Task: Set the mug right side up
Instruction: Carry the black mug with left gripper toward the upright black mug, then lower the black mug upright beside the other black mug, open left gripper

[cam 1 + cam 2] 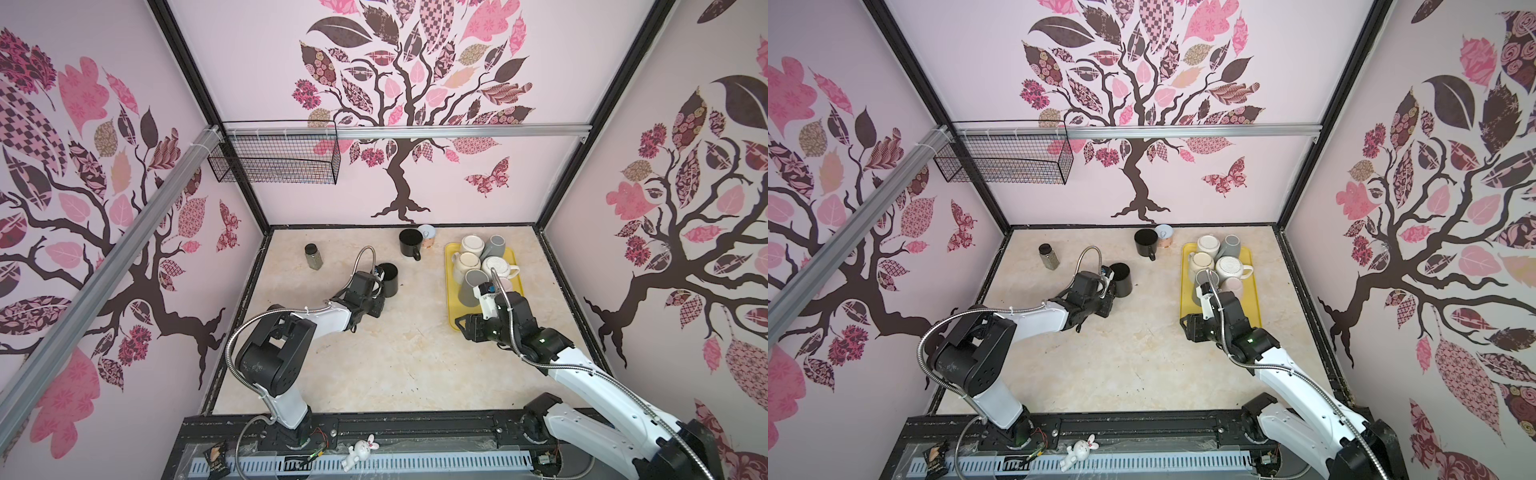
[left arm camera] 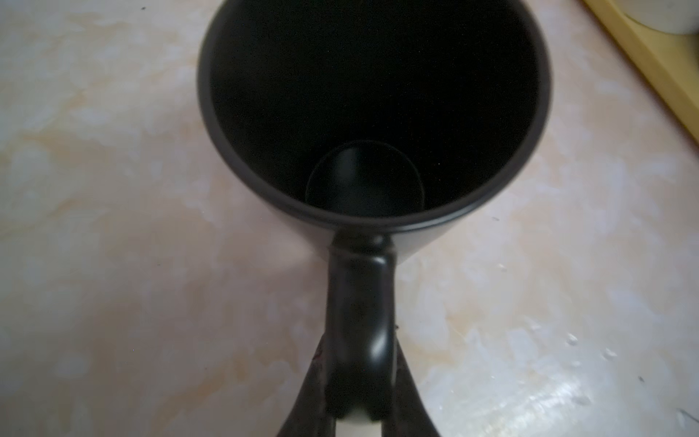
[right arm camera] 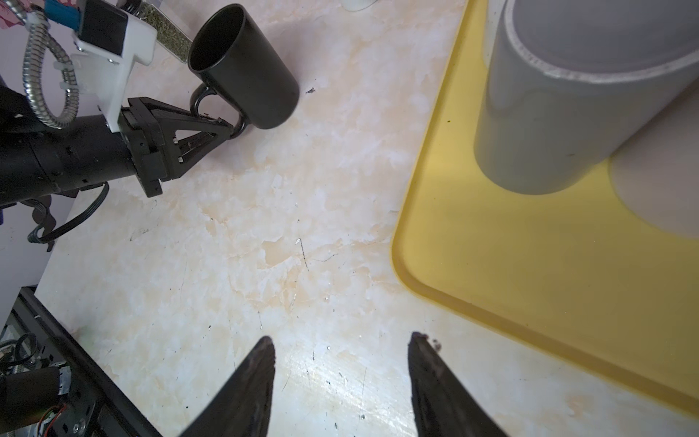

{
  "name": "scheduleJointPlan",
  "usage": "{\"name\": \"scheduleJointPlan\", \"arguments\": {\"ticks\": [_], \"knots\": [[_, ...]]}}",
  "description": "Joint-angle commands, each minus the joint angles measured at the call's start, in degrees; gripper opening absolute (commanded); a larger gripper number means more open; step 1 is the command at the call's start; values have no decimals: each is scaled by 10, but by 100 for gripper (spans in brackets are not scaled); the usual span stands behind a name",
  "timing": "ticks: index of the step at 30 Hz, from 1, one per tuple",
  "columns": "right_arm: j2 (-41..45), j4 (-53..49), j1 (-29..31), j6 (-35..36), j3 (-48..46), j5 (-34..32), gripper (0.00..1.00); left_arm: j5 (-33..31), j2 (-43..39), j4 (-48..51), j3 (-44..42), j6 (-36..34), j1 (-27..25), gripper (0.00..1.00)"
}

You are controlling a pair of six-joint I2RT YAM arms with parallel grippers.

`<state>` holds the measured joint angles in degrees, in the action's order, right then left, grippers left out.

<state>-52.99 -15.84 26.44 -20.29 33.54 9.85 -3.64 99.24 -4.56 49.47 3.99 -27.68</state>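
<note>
I will next swing my left gripper outward to the bare tabletop [image 1: 388, 248] beside the other black mug and let go of the handle there, because the opening of the held mug already faces up.
My left gripper [image 2: 359, 340] is shut on the handle [image 2: 359, 302] of a black mug [image 1: 388, 279], left of the table's middle in both top views. The mug's mouth [image 2: 372, 94] faces up and the inside is dark and empty. In the right wrist view the black mug [image 3: 246, 68] has its base down at the table, with the left gripper [image 3: 229, 130] clamped on the loop handle. My right gripper [image 3: 340, 340] is open over bare table, with nothing between its fingers, just off the near left corner of the yellow tray [image 3: 472, 265].
The yellow tray [image 1: 453, 320] at the right holds several cream, grey and pink mugs, with a grey one [image 1: 471, 286] nearest my right arm. Another black mug [image 1: 410, 243] and a pink cup [image 1: 427, 235] stand at the back. A spice jar [image 1: 313, 256] stands back left.
</note>
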Motion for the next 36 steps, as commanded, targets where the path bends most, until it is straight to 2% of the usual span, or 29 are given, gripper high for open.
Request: {"name": "scheduleJointPlan", "arguments": {"ticks": [1, 6, 10, 13, 21, 25, 28, 31, 36], "knots": [[2, 0, -4, 9, 21, -19, 59, -52, 42, -40, 51, 63, 8, 0], [0, 2, -5, 8, 20, -30, 60, -58, 108, -43, 124, 91, 9, 0], [-7, 7, -4, 3, 20, -22, 60, -93, 157, -1, 207, 125, 9, 0], [-8, 9, -5, 1, 18, -20, 60, -114, 175, -5, 233, 147, 9, 0], [-15, 12, -4, 9, 13, -19, 60, -110, 218, -1, 295, 167, 3, 0], [-18, 9, -5, 14, 14, -19, 60, -154, 240, 14, 328, 202, -2, 0], [-15, 5, -5, 17, 15, -22, 60, -158, 255, 21, 350, 207, -8, 0], [-9, 1, -5, 19, 14, -25, 60, -152, 261, 19, 362, 208, -14, 5], [-5, -6, -5, 20, 16, -26, 60, -145, 259, 16, 370, 205, -26, 19]]}}
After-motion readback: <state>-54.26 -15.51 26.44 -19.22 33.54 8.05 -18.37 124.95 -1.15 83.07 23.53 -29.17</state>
